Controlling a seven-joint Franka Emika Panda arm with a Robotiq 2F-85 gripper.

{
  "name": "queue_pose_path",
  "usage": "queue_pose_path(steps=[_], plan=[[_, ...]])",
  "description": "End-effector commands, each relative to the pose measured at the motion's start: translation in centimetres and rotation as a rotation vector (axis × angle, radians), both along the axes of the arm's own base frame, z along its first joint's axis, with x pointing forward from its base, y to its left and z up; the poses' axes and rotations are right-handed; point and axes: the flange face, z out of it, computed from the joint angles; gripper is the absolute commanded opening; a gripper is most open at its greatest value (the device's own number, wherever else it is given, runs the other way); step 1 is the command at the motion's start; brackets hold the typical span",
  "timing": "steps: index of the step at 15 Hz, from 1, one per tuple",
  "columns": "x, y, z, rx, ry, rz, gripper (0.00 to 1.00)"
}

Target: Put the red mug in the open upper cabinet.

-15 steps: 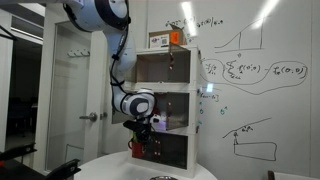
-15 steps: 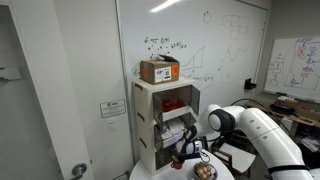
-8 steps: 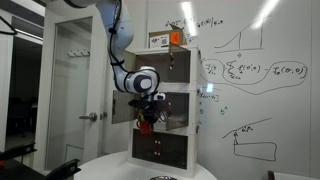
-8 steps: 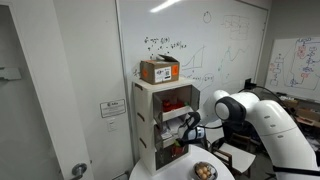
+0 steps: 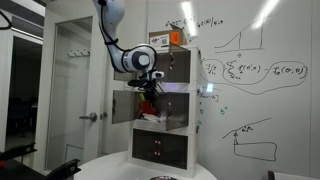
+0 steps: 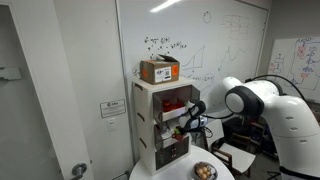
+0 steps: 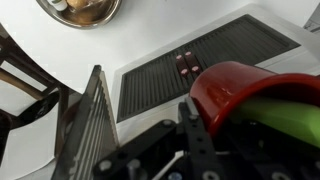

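Observation:
My gripper should go up past the middle section of the cabinet tower, then move outward into the open upper cabinet (image 6: 172, 103) to let go of the red mug, because that upper cabinet is above my gripper.
My gripper (image 5: 149, 84) is shut on the red mug (image 5: 150, 91) and holds it in the air in front of the white-grey cabinet tower, about level with the bottom edge of the open upper cabinet (image 5: 168, 66). In the wrist view the red mug (image 7: 238, 84) fills the right side, with a greenish inside, and sits against the black finger of the gripper (image 7: 200, 118). In an exterior view the gripper (image 6: 189, 111) is close to the tower's front; the red mug is plainly visible there.
The middle compartment holds a red-and-white heap (image 5: 150, 117). A grey door (image 5: 122, 105) swings out from the tower. A cardboard box (image 6: 160, 71) sits on top. Below is a round white table (image 7: 150, 45) with a bowl (image 7: 80, 8) and a dark ribbed panel (image 7: 190, 65).
The arm has lifted the gripper and mug from near the bottom tier up to the level of the upper cabinet's lower edge. The mug stays held.

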Motion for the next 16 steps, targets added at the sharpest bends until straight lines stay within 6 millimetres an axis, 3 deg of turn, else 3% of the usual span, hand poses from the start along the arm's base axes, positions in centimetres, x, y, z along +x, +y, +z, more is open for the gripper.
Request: queue_pose_path(steps=[1, 8, 13, 16], plan=[[-2.0, 0.6, 4.4, 0.011, -0.037, -0.035, 0.01], [-4.2, 1.5, 11.6, 0.074, -0.179, -0.089, 0.01], [-4.0, 3.2, 15.8, 0.150, -0.363, -0.152, 0.01], [-3.0, 4.0, 17.2, 0.196, -0.442, -0.189, 0.01]])
